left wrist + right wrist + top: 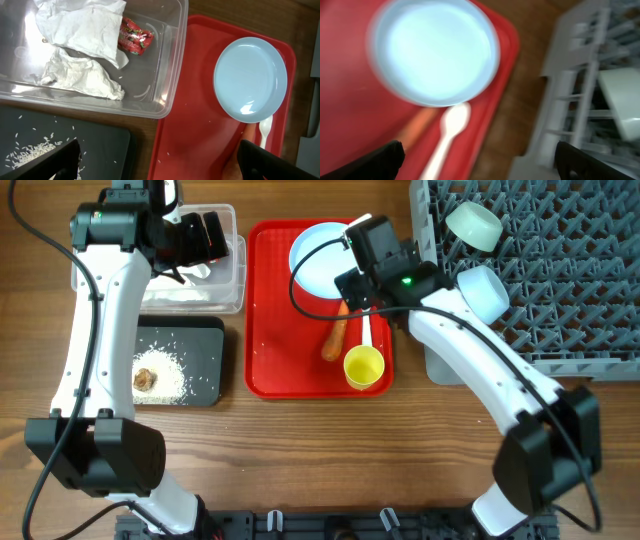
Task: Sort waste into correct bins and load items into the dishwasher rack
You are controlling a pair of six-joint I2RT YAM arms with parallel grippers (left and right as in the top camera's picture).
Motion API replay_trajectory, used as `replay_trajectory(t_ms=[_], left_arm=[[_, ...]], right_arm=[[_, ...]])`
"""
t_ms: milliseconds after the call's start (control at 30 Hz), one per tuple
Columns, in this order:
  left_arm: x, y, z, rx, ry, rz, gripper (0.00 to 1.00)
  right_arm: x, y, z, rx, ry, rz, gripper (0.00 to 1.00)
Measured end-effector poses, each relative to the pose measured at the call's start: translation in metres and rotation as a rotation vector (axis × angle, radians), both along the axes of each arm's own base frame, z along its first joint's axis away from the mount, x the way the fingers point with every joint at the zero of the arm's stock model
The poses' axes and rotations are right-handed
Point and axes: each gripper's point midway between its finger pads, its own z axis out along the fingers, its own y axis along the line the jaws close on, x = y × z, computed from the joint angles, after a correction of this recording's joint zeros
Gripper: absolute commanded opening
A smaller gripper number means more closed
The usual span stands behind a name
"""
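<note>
This food scrap lies beside dishes on the tray, so I next need to bring my left gripper back from the clear tub and down onto the carrot to close.
My left gripper is open and empty, high over the clear tub. In the left wrist view the tub holds crumpled white napkins and the red wrapper. My right gripper is open and empty above the light-blue plate, which also shows in the blurred right wrist view. The carrot, white spoon and yellow cup lie on the red tray. The black tray holds rice and a brown lump. The rack holds the pale green bowl and the light-blue bowl.
The red tray stands between the two bins on the left and the rack on the right. A narrow strip of wooden table separates the tray from the rack. A few rice grains lie on the red tray. The right arm crosses the rack's front left corner.
</note>
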Motion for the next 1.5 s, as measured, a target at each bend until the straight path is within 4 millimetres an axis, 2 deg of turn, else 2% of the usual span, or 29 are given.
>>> replay_trajectory(t_ms=[100, 167, 233, 300, 467, 567, 600, 633, 667, 733, 833, 867, 933, 1000, 1067, 1200, 1300, 1367, 1433, 1500], left_arm=[[0.0, 0.0, 0.0, 0.0, 0.0, 0.0, 1.0], [0.0, 0.0, 0.0, 0.0, 0.0, 0.0, 1.0], [0.0, 0.0, 0.0, 0.0, 0.0, 0.0, 1.0], [0.0, 0.0, 0.0, 0.0, 0.0, -0.001, 1.0], [0.0, 0.0, 0.0, 0.0, 0.0, 0.0, 1.0], [0.002, -0.001, 0.001, -0.003, -0.008, -0.001, 1.0], [0.002, -0.001, 0.001, -0.005, -0.008, -0.003, 1.0], [0.001, -0.002, 0.001, -0.008, -0.004, -0.004, 1.0], [0.0, -0.004, 0.0, -0.025, 0.001, -0.004, 1.0], [0.004, -0.02, 0.006, -0.113, -0.019, -0.025, 1.0], [0.007, -0.045, 0.008, -0.167, -0.035, -0.083, 1.0], [0.007, -0.068, 0.001, -0.185, -0.019, -0.136, 1.0], [0.005, -0.104, -0.026, -0.187, 0.051, -0.21, 0.98], [-0.003, -0.144, -0.077, -0.168, 0.176, -0.284, 0.91], [-0.016, -0.176, -0.117, -0.138, 0.272, -0.337, 0.9], [-0.045, -0.222, -0.161, -0.068, 0.372, -0.42, 0.88], [-0.061, -0.238, -0.19, 0.029, 0.415, -0.436, 0.82], [-0.065, -0.235, -0.205, 0.078, 0.442, -0.398, 0.8], [-0.065, -0.23, -0.214, 0.104, 0.454, -0.359, 0.68], [-0.064, -0.225, -0.222, 0.127, 0.466, -0.338, 0.48]], right_arm=[[-0.022, 0.018, 0.035, 0.164, 0.01, 0.062, 1.0], [-0.028, 0.031, 0.044, 0.26, 0.024, 0.09, 1.0], [-0.027, 0.046, 0.043, 0.359, 0.05, 0.082, 1.0], [-0.026, 0.051, 0.033, 0.414, 0.094, 0.031, 1.0], [-0.027, 0.05, 0.026, 0.486, 0.153, -0.07, 1.0], [-0.021, 0.023, 0.024, 0.501, 0.172, -0.158, 1.0], [-0.011, -0.004, 0.033, 0.514, 0.142, -0.214, 1.0], [-0.006, -0.022, 0.042, 0.525, 0.113, -0.249, 1.0], [-0.003, -0.049, 0.06, 0.537, 0.063, -0.293, 1.0], [-0.008, -0.112, 0.095, 0.516, -0.05, -0.412, 0.99], [-0.017, -0.161, 0.106, 0.47, -0.102, -0.528, 1.0], [-0.02, -0.176, 0.104, 0.447, -0.103, -0.57, 1.0], [-0.024, -0.182, 0.1, 0.424, -0.087, -0.588, 1.0], [-0.024, -0.183, 0.1, 0.417, -0.089, -0.589, 1.0], [-0.024, -0.184, 0.1, 0.407, -0.089, -0.585, 1.0], [-0.025, -0.184, 0.099, 0.402, -0.088, -0.586, 1.0], [-0.029, -0.185, 0.095, 0.389, -0.065, -0.586, 1.0], [-0.031, -0.185, 0.093, 0.386, -0.055, -0.588, 1.0], [-0.033, -0.185, 0.091, 0.382, -0.044, -0.59, 1.0], [-0.033, -0.185, 0.091, 0.382, -0.043, -0.59, 1.0]])
